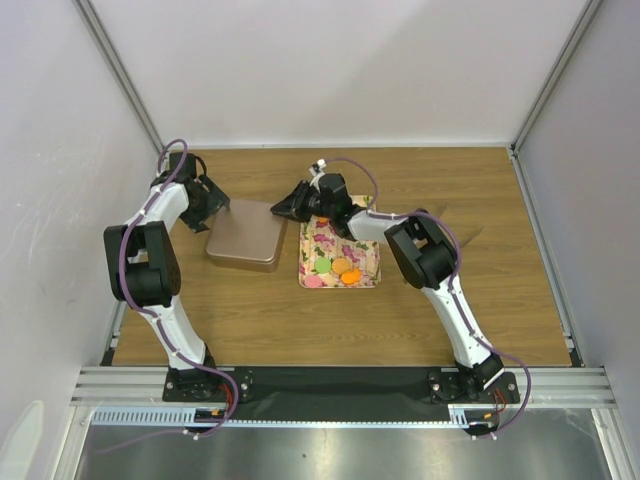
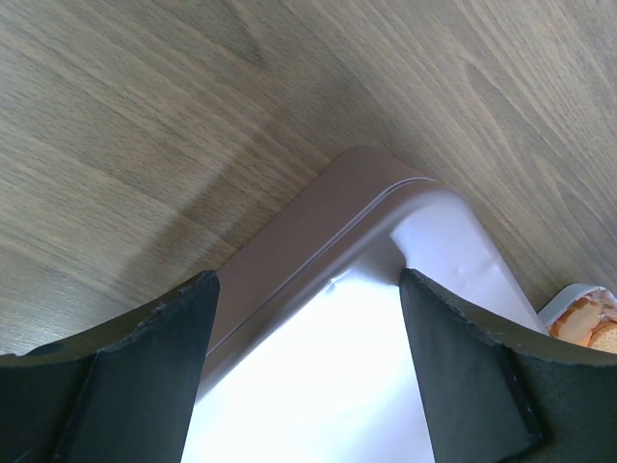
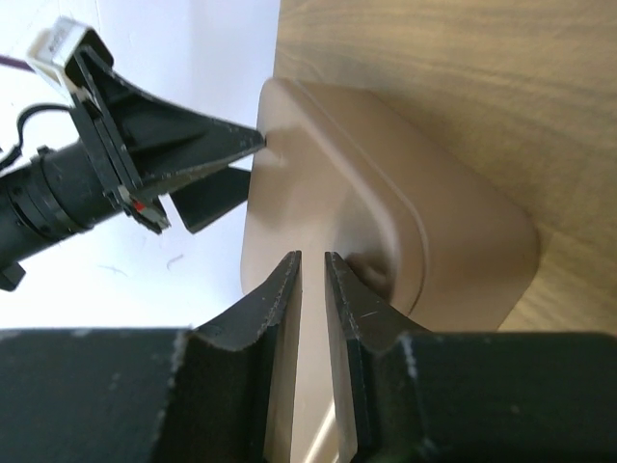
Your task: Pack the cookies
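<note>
The middle of the lid's tray-side edge (image 1: 278, 243) lies back from my right gripper, so the gripper will move back along it from the lid's far corner and release.
The cookies lie on the floral tray (image 1: 365, 240): a green one (image 1: 322, 265), two orange ones (image 1: 341, 265) and a pink one at its near left. A few orange cookies (image 2: 584, 323) show at the left wrist view's right edge. The plain brown metal lid (image 1: 243, 236) lies left of the tray. My left gripper (image 1: 207, 203) is open, its jaws astride the lid's far left corner (image 2: 386, 207). My right gripper (image 1: 293, 208) is at the lid's far right corner; its fingers (image 3: 289, 285) are closed to a thin gap on the lid's rim (image 3: 386, 212).
The wooden table (image 1: 480, 280) is walled by white panels on three sides. The left gripper (image 3: 183, 159) shows across the lid in the right wrist view. Both arms reach over the far half of the table.
</note>
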Motion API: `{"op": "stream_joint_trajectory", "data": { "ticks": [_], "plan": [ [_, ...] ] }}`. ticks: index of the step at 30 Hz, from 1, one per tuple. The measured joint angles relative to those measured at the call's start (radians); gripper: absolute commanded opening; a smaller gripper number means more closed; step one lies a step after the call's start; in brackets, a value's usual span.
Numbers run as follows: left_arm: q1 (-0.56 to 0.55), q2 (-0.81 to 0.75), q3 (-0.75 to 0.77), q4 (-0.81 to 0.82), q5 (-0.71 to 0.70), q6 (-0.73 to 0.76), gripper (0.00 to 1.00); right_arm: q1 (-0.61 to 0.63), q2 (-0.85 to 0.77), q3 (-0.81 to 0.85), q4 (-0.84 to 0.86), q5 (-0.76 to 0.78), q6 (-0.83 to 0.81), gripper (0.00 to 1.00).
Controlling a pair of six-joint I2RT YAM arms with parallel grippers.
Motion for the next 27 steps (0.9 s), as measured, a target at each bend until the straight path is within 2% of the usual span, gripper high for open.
{"op": "stream_joint_trajectory", "data": {
  "ticks": [9, 27],
  "plan": [
    [0.0, 0.0, -0.015, 0.021, -0.003, -0.002, 0.81, 0.014, -0.018, -0.041, 0.018, -0.033, -0.006, 0.22],
    [0.0, 0.0, -0.017, 0.025, -0.004, -0.002, 0.81, 0.097, -0.146, -0.307, 0.158, -0.076, -0.006, 0.22]
  ]
}}
